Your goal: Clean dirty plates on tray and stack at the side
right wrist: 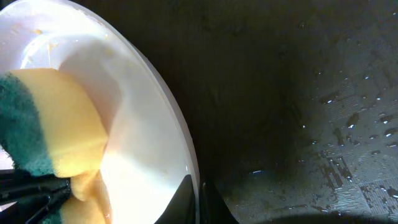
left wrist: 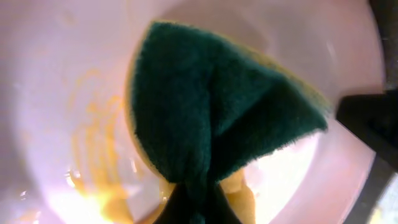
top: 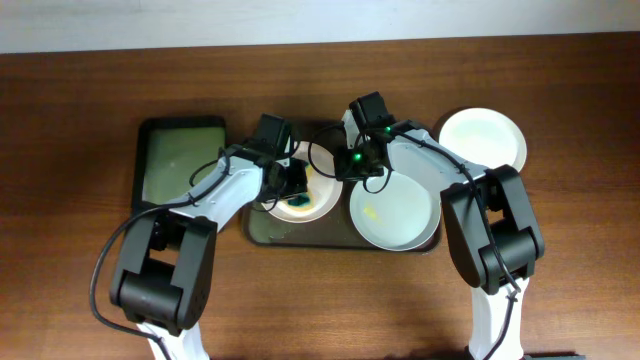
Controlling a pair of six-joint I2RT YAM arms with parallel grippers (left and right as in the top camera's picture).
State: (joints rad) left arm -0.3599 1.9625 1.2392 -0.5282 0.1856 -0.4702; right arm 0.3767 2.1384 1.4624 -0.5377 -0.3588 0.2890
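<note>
The plate in my right gripper will go up, cross over to the gripper's right in the overhead view and come down onto the third plate (top: 483,146), where my gripper will let go and stack it.
A white plate (top: 315,203) with yellow smears sits on the left part of the dark brown tray (top: 262,232). My left gripper (top: 296,183) is shut on a green-and-yellow sponge (left wrist: 211,118) pressed into that plate (left wrist: 56,93). My right gripper (top: 338,163) is shut on the same plate's rim (right wrist: 186,149), one finger on each side. The sponge also shows in the right wrist view (right wrist: 56,118). A second plate (top: 395,210) with a small yellow smear lies on the tray's right part. A third plate (top: 483,137) lies on the table at the far right.
A smaller black tray with a greenish interior (top: 180,160) stands left of the brown tray. The wet tray floor (right wrist: 323,124) shows beside the held plate. Both arms crowd over the tray's middle.
</note>
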